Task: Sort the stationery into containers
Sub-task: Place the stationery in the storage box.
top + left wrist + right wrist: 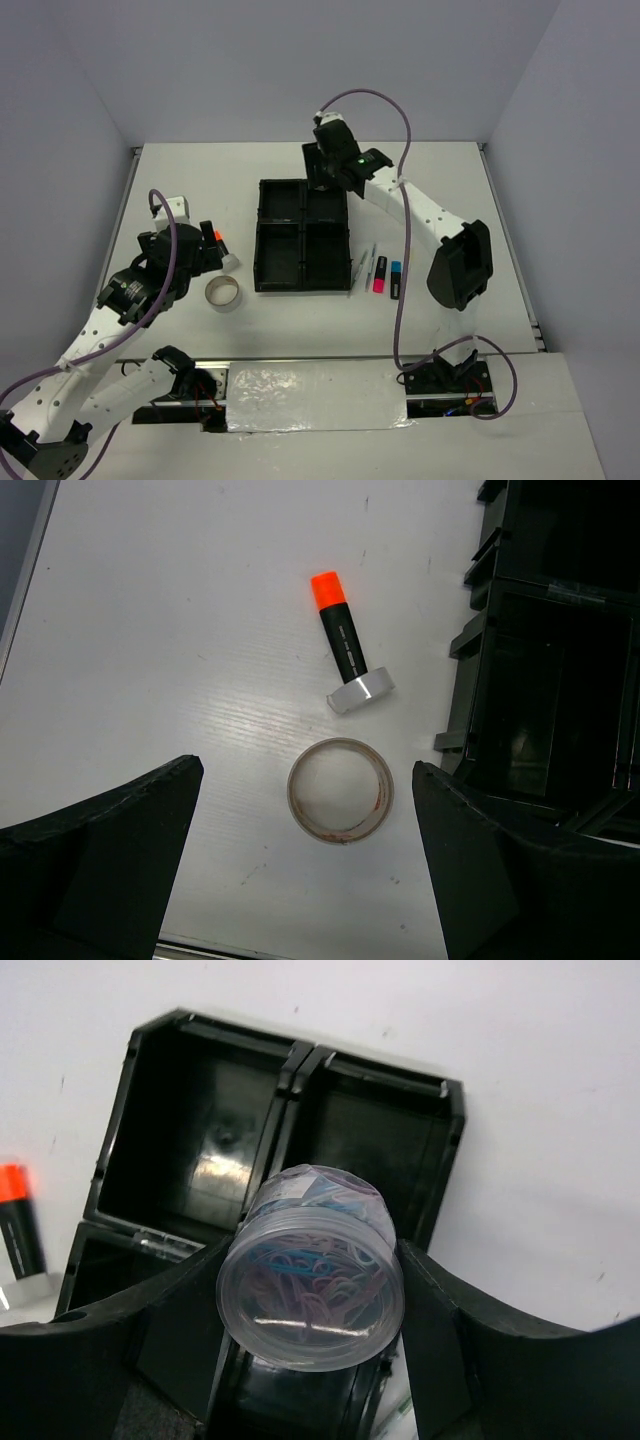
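The tray's near section (327, 257) (296, 1396) beside the silver pens is empty, so my right gripper needs to bring the tub back over it next and lower the tub in.
The black four-compartment tray (281, 236) sits mid-table. My right gripper (323, 172) hangs over its far right compartment, shut on the round clear tub of coloured paper clips (310, 1295), which is gripped between the fingers (450, 1330) above the tray (160, 1130). My left gripper (305, 870) is open and empty, and hovers just short of the grey tape ring (340, 790), which lies flat on the table (223, 293). Beyond it lie the orange-capped stick (338, 630) and a small grey-white cylinder (360, 692) at the stick's base.
Silver pens (364, 267), a pink highlighter (380, 275) and a blue highlighter (395, 279) lie side by side right of the tray. The tray's left wall (470, 670) is close to the right of the tape ring. The table's raised edges run along left and right.
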{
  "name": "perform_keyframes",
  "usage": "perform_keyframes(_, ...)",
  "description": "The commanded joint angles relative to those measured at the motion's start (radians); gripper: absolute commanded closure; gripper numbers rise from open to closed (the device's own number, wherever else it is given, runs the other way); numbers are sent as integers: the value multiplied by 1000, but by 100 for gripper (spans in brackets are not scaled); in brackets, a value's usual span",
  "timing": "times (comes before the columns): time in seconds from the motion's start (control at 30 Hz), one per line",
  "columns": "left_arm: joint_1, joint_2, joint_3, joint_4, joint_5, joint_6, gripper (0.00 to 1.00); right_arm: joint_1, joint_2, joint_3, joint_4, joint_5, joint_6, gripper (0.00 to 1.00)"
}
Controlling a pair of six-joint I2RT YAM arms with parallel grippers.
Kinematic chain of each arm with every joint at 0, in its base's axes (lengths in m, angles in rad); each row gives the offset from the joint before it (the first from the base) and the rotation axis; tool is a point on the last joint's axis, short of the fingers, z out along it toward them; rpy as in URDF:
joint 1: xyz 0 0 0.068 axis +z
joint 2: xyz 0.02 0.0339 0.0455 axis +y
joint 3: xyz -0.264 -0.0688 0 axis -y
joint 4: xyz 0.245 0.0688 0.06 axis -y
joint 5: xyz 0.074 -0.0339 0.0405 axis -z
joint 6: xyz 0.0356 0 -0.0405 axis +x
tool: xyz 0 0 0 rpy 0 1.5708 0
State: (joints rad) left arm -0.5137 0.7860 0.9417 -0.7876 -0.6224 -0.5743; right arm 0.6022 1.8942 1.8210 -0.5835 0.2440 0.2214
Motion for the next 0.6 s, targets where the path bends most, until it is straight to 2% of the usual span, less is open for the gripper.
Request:
perform_keyframes(0.0, 4, -5, -7, 30, 1, 22, 1, 40, 13, 77, -90, 47, 6, 54)
perform_keyframes(0.1, 4, -10, -9, 36, 9, 27, 1, 63, -3, 63, -148, 63, 50, 53)
perform_keyframes(0.13, 6, -10, -9, 36, 10, 25, 1, 83, -38, 8, -153, 90, 83, 53)
perform_keyframes(0.33, 6, -7, -9, 41, 21, 34, 1, 146, -207, -325, -13, 67, 151, 48)
perform_keyframes(0.57, 14, -7, -7, 41, 21, 33, 1, 166, -236, -472, 53, 18, 171, 46)
